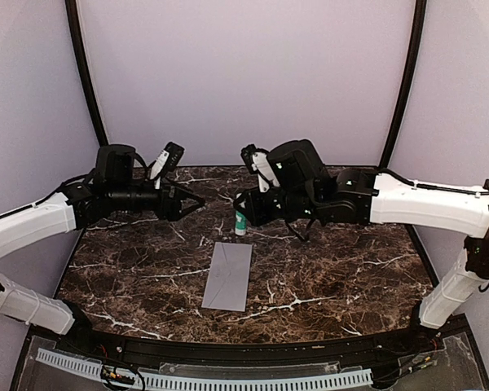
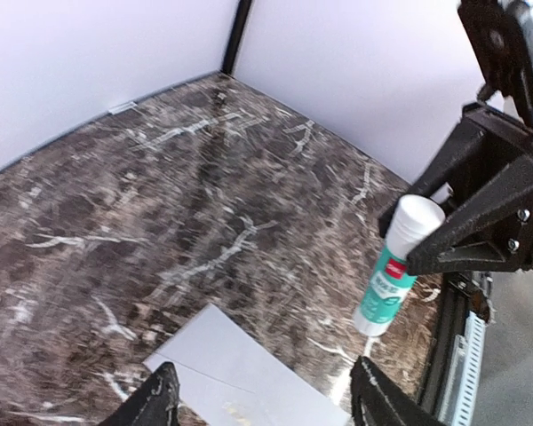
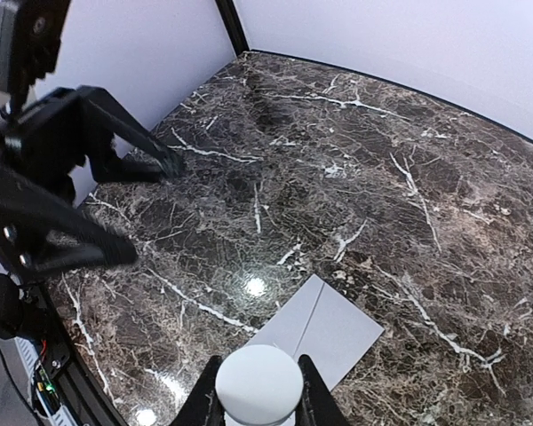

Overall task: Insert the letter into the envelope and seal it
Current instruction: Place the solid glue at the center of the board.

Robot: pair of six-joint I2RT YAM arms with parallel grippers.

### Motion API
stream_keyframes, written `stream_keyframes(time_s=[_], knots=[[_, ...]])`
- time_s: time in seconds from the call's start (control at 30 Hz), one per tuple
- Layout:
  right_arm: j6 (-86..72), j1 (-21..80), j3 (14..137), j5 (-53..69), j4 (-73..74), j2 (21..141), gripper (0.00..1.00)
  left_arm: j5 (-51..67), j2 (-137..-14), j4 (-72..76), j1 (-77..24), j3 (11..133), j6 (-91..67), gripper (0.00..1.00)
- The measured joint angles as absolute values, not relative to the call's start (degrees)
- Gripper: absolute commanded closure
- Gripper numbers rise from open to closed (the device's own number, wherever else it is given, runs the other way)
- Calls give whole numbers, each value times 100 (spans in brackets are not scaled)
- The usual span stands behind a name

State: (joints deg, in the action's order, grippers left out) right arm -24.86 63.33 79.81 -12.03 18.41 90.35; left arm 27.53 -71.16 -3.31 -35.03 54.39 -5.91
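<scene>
The right gripper moves down and outward to the bare marble beyond the envelope's far end (image 3: 455, 288) next and releases the glue stick, as the flap lies folded down.
The plain grey envelope (image 1: 228, 275) lies flat on the marble table, lengthwise, near the middle front; its flap looks folded down. It also shows in the left wrist view as the envelope (image 2: 240, 373) and in the right wrist view as the envelope (image 3: 329, 327). The letter is not in view. My right gripper (image 1: 244, 208) is shut on a glue stick (image 1: 240, 221) with a white cap and teal label, held upright just behind the envelope's far end. The glue stick (image 2: 393, 271) stands between the right fingers; its cap (image 3: 258, 383) fills the right gripper (image 3: 258, 404). My left gripper (image 1: 197, 201) hangs open and holds nothing.
The dark marble table (image 1: 334, 269) has a black rim, and purple walls stand close behind and at both sides. Both arms reach in towards the centre at the back, with their grippers a short gap apart. The left gripper's open fingers (image 3: 115, 155) show in the right wrist view.
</scene>
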Motion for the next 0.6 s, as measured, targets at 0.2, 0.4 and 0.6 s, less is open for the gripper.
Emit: stream_keyframes(time_s=[0.2,0.4,0.6], knots=[[-2261,5909,7953,-1256,1691,9115,97,2115,-6681,-395,-2547,5463,-716,24],[-1857,5124,7813,-1188,974,9668,98,1946,-6663,-495,-1522,5513,-1035,24],[-1376,4504,7769,-1013,314,10490,99,1944,-6661,-495,-1214,5513,-1245,24]])
